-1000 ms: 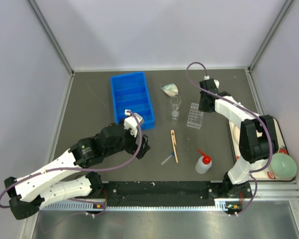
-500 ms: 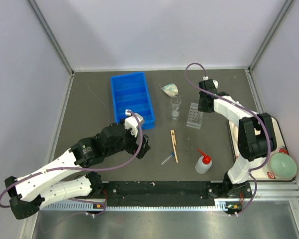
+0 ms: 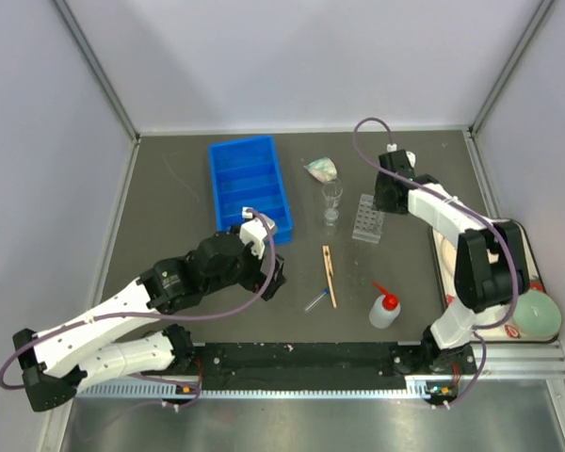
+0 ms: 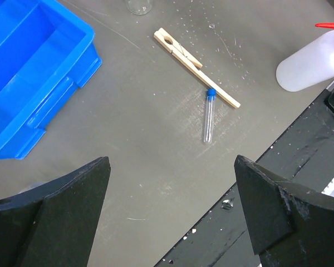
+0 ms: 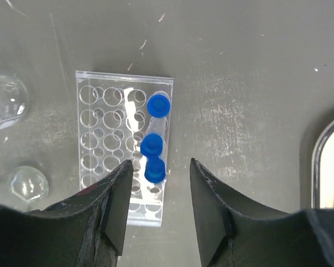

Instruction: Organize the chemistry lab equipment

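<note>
The loose tube's clear end is free of the clamp, and my left gripper should go right in the top view and down onto that end.
My left gripper (image 3: 273,274) is open and empty, high over the mat (image 4: 171,161). A loose blue-capped tube (image 4: 209,117) lies ahead of it, beside the wooden clamp (image 4: 196,59) and left of the white squeeze bottle (image 4: 312,58). My right gripper (image 3: 387,201) hangs open over the clear tube rack (image 5: 108,139). Three blue-capped tubes (image 5: 152,144) stand in the rack's right column. The nearest cap sits between my open jaws (image 5: 160,164) without touching them. In the top view the rack (image 3: 368,218), clamp (image 3: 330,275), loose tube (image 3: 315,301) and bottle (image 3: 386,308) all show.
A blue divided bin (image 3: 250,186) stands at the back left. A clear plastic bag with pale contents lies at the back, with a beaker (image 3: 331,196) and a small round flask (image 5: 28,183) beside the rack. A patterned tray (image 3: 527,278) with a green bowl (image 3: 535,315) is at the right edge.
My left arm has moved a little to the right, toward the loose tube. My right gripper has barely shifted over the rack.
</note>
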`<state>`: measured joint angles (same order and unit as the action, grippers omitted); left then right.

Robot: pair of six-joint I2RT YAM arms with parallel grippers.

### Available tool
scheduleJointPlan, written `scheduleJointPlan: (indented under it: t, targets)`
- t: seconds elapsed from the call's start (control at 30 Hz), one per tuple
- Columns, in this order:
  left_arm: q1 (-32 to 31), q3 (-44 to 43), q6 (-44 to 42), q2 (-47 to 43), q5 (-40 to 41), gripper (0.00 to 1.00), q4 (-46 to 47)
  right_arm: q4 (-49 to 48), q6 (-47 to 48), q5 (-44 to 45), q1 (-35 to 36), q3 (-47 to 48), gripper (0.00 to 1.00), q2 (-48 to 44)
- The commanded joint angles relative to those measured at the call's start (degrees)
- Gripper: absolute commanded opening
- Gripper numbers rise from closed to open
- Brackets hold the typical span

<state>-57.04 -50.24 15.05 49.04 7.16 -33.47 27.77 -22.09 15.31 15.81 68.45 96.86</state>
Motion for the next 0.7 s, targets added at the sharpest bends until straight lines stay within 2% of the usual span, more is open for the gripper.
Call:
scheduleJointPlan:
  t: [0.0,0.1,0.4,0.67]
  targets:
    - [0.1,-1.4,-0.5,2.5,-0.7,0.98,2.6,0.8,-0.2,-0.5,-0.5,-1.0,0.46,-10.6]
    - [0.1,-0.5,0.1,5.7,-3.0,0.91,4.3,1.8,-0.3,-1.3,0.5,-3.0,0.47,-17.8]
    - [-1.1,5.1,2.6,17.5,-6.3,0.84,14.8,7.8,0.6,-0.8,9.5,-6.7,0.49,-31.9]
    - [-6.8,3.7,3.8,32.5,-1.8,0.82,19.3,10.5,0.9,-4.3,10.9,-10.0,0.49,-41.4]
